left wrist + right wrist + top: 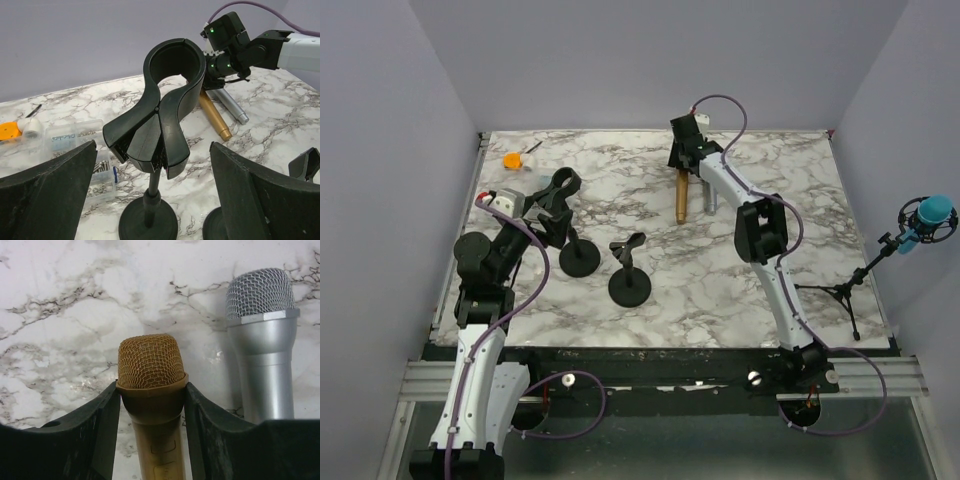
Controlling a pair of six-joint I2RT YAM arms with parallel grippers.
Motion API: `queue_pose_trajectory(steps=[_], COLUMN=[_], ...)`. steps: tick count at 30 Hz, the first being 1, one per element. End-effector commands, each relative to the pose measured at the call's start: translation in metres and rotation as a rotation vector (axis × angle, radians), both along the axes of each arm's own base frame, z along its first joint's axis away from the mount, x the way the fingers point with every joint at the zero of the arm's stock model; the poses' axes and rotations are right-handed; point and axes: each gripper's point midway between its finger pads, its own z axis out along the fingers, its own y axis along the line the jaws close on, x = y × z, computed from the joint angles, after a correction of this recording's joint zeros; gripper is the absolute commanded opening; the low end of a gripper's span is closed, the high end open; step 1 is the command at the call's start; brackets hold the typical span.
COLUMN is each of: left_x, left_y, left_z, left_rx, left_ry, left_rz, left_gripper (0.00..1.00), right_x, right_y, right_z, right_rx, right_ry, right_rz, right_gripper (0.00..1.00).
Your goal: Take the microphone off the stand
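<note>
Both clips are empty. My right gripper will next ease slightly outward and down, lay the gold microphone (pixel 680 195) on the marble beside the silver microphone and release it.
A gold microphone (pixel 680 195) lies on the marble table at the far middle, beside a silver microphone (pixel 709 197). My right gripper (pixel 682 158) is shut on the gold microphone's head collar (pixel 151 395); both fingers (pixel 105 415) press its sides, and the silver microphone (pixel 262 340) lies just to its right. Two black stands show, both with empty clips: one (pixel 580 257) under my left gripper (pixel 558 200) and one (pixel 629 283) to its right. In the left wrist view my left gripper (pixel 152 150) is open, its fingers either side of the empty clip (pixel 170 95) without touching it.
A clear box of screws (pixel 85 150) and an orange piece (pixel 511 160) sit at the far left. A blue microphone (pixel 930 215) on a small tripod (pixel 840 292) stands at the table's right edge. Purple-grey walls enclose the table.
</note>
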Motion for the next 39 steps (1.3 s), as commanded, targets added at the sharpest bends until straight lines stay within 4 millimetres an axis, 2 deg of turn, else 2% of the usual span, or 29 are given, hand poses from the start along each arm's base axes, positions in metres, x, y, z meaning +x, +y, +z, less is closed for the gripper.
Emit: queue_pose_trajectory(steps=[1, 11, 14, 18, 22, 24, 29, 32, 35, 36, 37, 38, 39], left_x=[-0.001, -0.005, -0.006, -0.007, -0.009, -0.010, -0.013, -0.018, -0.028, -0.032, -0.036, -0.040, -0.042], left_y=[0.001, -0.008, -0.010, -0.009, -0.009, -0.008, -0.005, -0.003, -0.003, -0.004, -0.004, -0.001, 0.004], left_z=[0.015, 0.013, 0.013, 0.015, 0.016, 0.016, 0.019, 0.021, 0.030, 0.035, 0.036, 0.036, 0.036], left_rx=[0.004, 0.019, 0.020, 0.023, 0.025, 0.026, 0.015, -0.004, -0.052, -0.078, -0.109, -0.151, -0.194], left_ry=[-0.018, -0.017, -0.016, -0.025, -0.032, -0.036, -0.045, -0.047, -0.029, -0.021, 0.007, 0.046, 0.081], left_rz=[0.006, -0.017, -0.021, -0.018, -0.012, -0.008, 0.013, 0.026, 0.029, 0.028, 0.031, 0.050, 0.088], left_gripper=[0.94, 0.94, 0.94, 0.94, 0.99, 0.99, 0.99, 0.99, 0.99, 0.99, 0.99, 0.99, 0.99], right_x=[0.020, 0.032, 0.031, 0.027, 0.025, 0.024, 0.012, 0.000, -0.024, -0.034, -0.047, -0.061, -0.077], right_y=[0.002, 0.008, 0.010, 0.009, 0.012, 0.013, 0.017, 0.012, 0.001, -0.002, -0.002, -0.001, 0.001], right_z=[-0.002, -0.019, -0.023, -0.018, 0.011, 0.038, 0.098, 0.137, 0.172, 0.175, 0.186, 0.186, 0.196], right_rx=[0.003, 0.006, -0.005, -0.013, 0.002, 0.019, 0.046, 0.055, 0.056, 0.063, 0.087, 0.104, 0.125], right_ry=[-0.052, -0.079, -0.067, -0.055, -0.075, -0.103, -0.151, -0.173, -0.173, -0.154, -0.151, -0.128, -0.131], right_rz=[-0.004, 0.010, 0.036, 0.057, 0.075, 0.084, 0.115, 0.120, 0.112, 0.111, 0.128, 0.144, 0.167], right_gripper=[0.30, 0.37, 0.46, 0.66, 0.85, 0.90, 1.00, 1.00, 1.00, 1.00, 1.00, 1.00, 1.00])
